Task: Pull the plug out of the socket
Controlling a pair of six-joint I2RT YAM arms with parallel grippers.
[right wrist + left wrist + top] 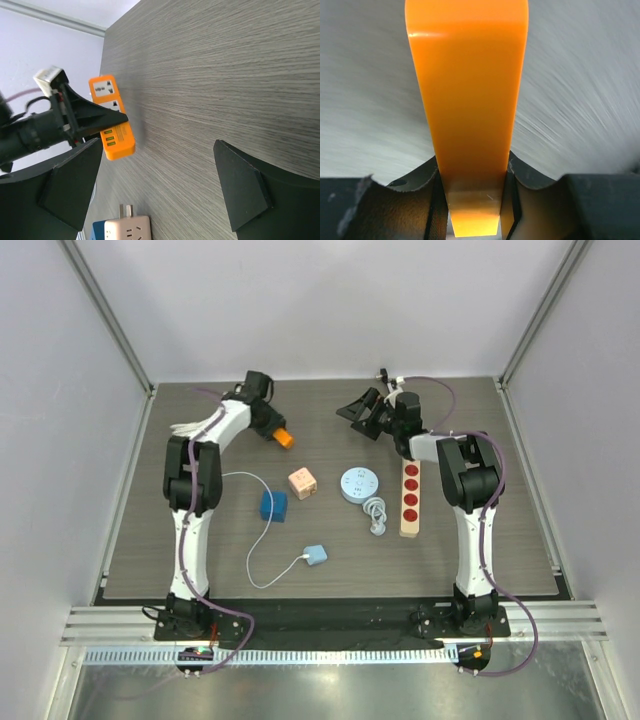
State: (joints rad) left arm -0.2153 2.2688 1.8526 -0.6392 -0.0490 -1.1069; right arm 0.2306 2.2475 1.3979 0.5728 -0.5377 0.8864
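The robot will next swing its left gripper to the right in the top view and lower it to release the orange socket strip [284,437] beyond the round white socket, because the tabletop there is bare.
My left gripper [272,430] is shut on an orange socket strip [284,437] at the back left of the table. In the left wrist view the strip [470,100] runs up from between the black fingers [436,202], and both pads press its sides. The right wrist view shows the strip [111,120] with two outlets and several green ports. No plug shows in it, so the plug is hidden or out of view. My right gripper [358,420] hovers open at the back centre, facing the strip, with nothing between its fingers [70,185].
On the table lie a blue cube socket [273,505], a pink cube adapter [302,483] with bare prongs [127,227], a light blue charger [315,555] on a white cable, a round white socket [358,483] with a coiled cord, and a cream power strip with red sockets [410,495].
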